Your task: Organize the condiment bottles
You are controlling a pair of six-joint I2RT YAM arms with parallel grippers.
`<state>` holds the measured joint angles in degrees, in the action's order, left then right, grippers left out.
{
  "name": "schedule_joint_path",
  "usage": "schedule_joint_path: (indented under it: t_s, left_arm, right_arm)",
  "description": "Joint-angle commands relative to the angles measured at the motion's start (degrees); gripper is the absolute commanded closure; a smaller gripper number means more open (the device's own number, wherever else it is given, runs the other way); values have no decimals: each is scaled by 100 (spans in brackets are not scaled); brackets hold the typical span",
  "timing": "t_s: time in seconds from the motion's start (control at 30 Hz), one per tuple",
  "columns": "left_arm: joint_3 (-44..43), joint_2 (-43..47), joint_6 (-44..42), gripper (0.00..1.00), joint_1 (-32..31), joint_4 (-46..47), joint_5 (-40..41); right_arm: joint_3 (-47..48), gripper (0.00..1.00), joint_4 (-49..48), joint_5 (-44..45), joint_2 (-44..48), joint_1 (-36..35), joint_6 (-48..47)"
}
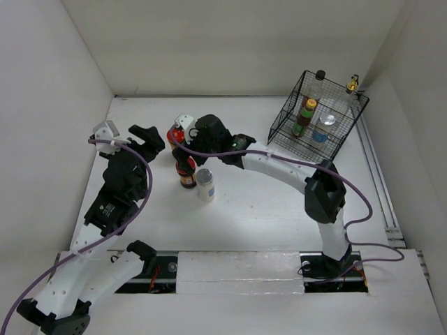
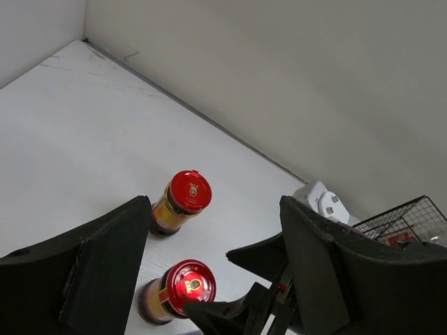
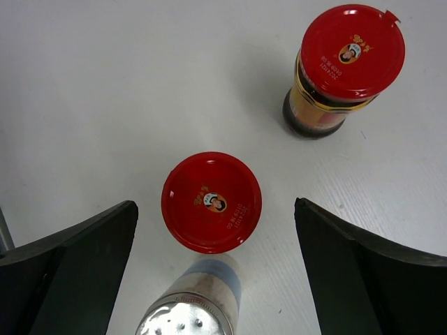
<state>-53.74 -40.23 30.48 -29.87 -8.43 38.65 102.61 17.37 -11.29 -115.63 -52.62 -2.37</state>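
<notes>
The robot's right gripper should move down around the red lid of the near jar (image 1: pixel 188 167) (image 3: pixel 211 202) and close on it, since its open fingers are already on either side of that lid.
Two red-lidded dark jars stand left of centre: the far one (image 1: pixel 175 132) (image 2: pixel 188 192) (image 3: pixel 353 56) and the near one (image 1: pixel 186 179) (image 2: pixel 187 286) (image 3: pixel 211 202). A silver-lidded white shaker (image 1: pixel 204 185) (image 3: pixel 192 307) stands right beside the near jar. My right gripper (image 1: pixel 183 155) (image 3: pixel 215 234) is open, hovering above the near jar with a finger on each side of it. My left gripper (image 1: pixel 155 139) (image 2: pixel 215 209) is open and empty, just left of the jars. Several other bottles (image 1: pixel 307 112) stand in the wire basket.
The black wire basket (image 1: pixel 349 136) sits tilted at the back right, holding a black-capped bottle (image 1: pixel 320 75) and a gold-capped glass bottle (image 1: pixel 353 85) among others. White walls enclose the table on three sides. The right arm (image 1: pixel 279 164) stretches across the middle.
</notes>
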Motion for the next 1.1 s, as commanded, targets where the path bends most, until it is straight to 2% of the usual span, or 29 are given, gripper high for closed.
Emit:
schedule_joint_path:
  t_s: [0.0, 0.43, 0.53, 0.7, 0.8, 0.97, 1.07]
  left_arm:
    - [-93, 243, -77, 29, 25, 201, 283]
    - [-41, 375, -183, 28, 25, 254, 266]
    - [-41, 375, -183, 28, 25, 254, 213]
    - [-41, 375, -183, 28, 25, 306, 107]
    - [12, 375, -183, 28, 25, 306, -15]
    - [12, 323, -235, 28, 25, 306, -69]
    - [12, 323, -235, 28, 25, 306, -130]
  right_arm:
    - [251, 1, 144, 162, -117, -55, -88]
    - [629, 1, 399, 162, -636, -214, -36]
    - [629, 6, 338, 293, -689, -214, -35]
    - [191, 27, -241, 417, -382, -214, 131]
    - [5, 34, -664, 417, -258, -214, 211]
    - [-118, 44, -1094, 592, 172, -214, 377]
    - [-399, 44, -1445, 593, 540, -214, 491]
